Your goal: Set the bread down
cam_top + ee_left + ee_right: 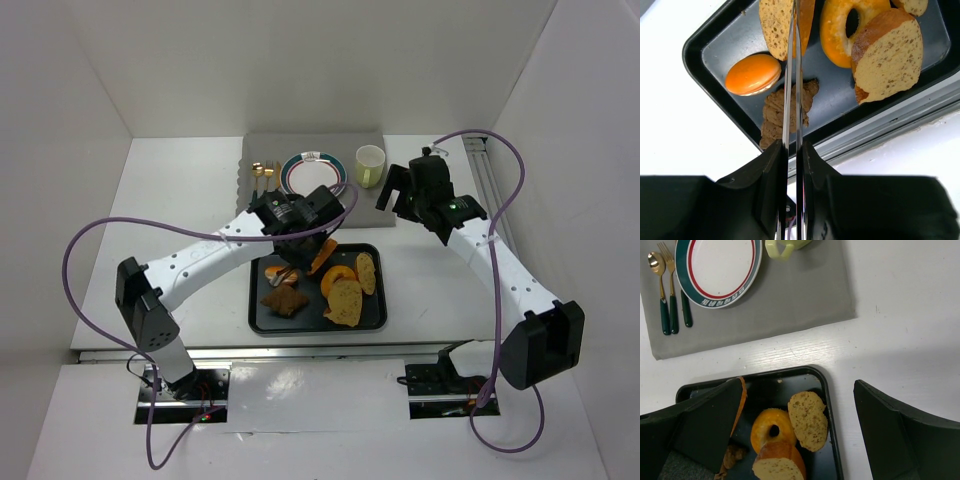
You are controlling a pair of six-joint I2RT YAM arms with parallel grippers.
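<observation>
The robot's left gripper should next carry the slice up above the black tray, then outward and down onto the white plate (313,175).
A bread slice (774,25) with an orange crust stands on edge over the black tray (720,45). My left gripper (794,20) is shut on it, its long thin metal blades nearly together. From above, the slice (322,258) hangs tilted under the left gripper (312,240) at the tray's far edge. Its crust (741,400) shows beside a finger in the right wrist view. My right gripper (397,200) hovers open and empty above the table, right of the tray. A white plate (313,172) with a green and red rim lies on the grey mat (260,205).
On the tray lie an orange macaron (752,74), a brown cookie (787,107), a doughnut (850,27), a loaf end (887,57) and another slice (809,421). A pale green cup (370,165) and gold cutlery (262,175) flank the plate. White walls enclose the table.
</observation>
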